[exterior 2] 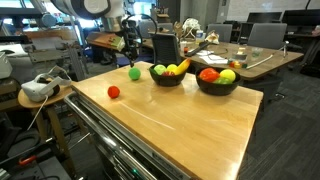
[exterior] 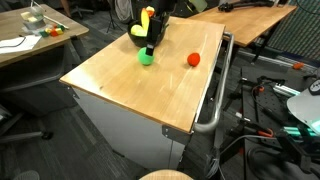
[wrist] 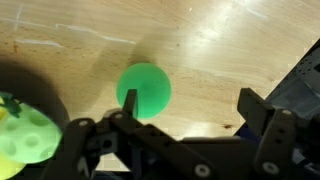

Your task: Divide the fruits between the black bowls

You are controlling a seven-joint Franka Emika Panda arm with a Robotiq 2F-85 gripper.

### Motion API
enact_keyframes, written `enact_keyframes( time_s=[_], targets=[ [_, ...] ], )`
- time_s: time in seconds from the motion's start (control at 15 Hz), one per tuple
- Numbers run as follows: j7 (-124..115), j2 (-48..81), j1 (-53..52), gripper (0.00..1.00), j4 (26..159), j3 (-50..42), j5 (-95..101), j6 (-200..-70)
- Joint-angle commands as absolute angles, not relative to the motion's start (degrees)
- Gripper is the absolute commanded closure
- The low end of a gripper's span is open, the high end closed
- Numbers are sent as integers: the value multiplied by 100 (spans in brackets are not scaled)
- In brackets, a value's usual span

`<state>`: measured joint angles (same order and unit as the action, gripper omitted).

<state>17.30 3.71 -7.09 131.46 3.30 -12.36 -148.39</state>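
My gripper moves down and over toward the near bowl next, onto the green fruit (exterior: 146, 58) (wrist: 145, 90).
A green round fruit (exterior: 146, 58) lies on the wooden table, also seen in an exterior view (exterior 2: 134, 73) and in the wrist view (wrist: 145, 86). A red fruit (exterior: 194, 59) lies apart from it on the table (exterior 2: 113, 91). Two black bowls (exterior 2: 167, 78) (exterior 2: 218, 86) hold several fruits, among them a banana. My gripper (wrist: 190, 105) is open and empty, just above the green fruit (exterior: 150, 46). In the wrist view one finger overlaps the fruit and the gap between the fingers lies beside it. The near bowl's rim (wrist: 40, 95) shows at the left.
The wooden table (exterior 2: 180, 125) has a metal rail (exterior: 212, 110) along one side. A desk with clutter (exterior: 35, 35) stands beyond the table. Chairs and desks (exterior 2: 260, 50) stand behind the bowls. Cables lie on the floor (exterior: 265, 110).
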Motion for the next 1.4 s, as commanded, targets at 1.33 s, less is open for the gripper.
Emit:
enact_keyframes(
  time_s=[1.33],
  targets=[
    [-699, 1444, -999, 0, 12209, 145, 1729, -15089]
  ],
)
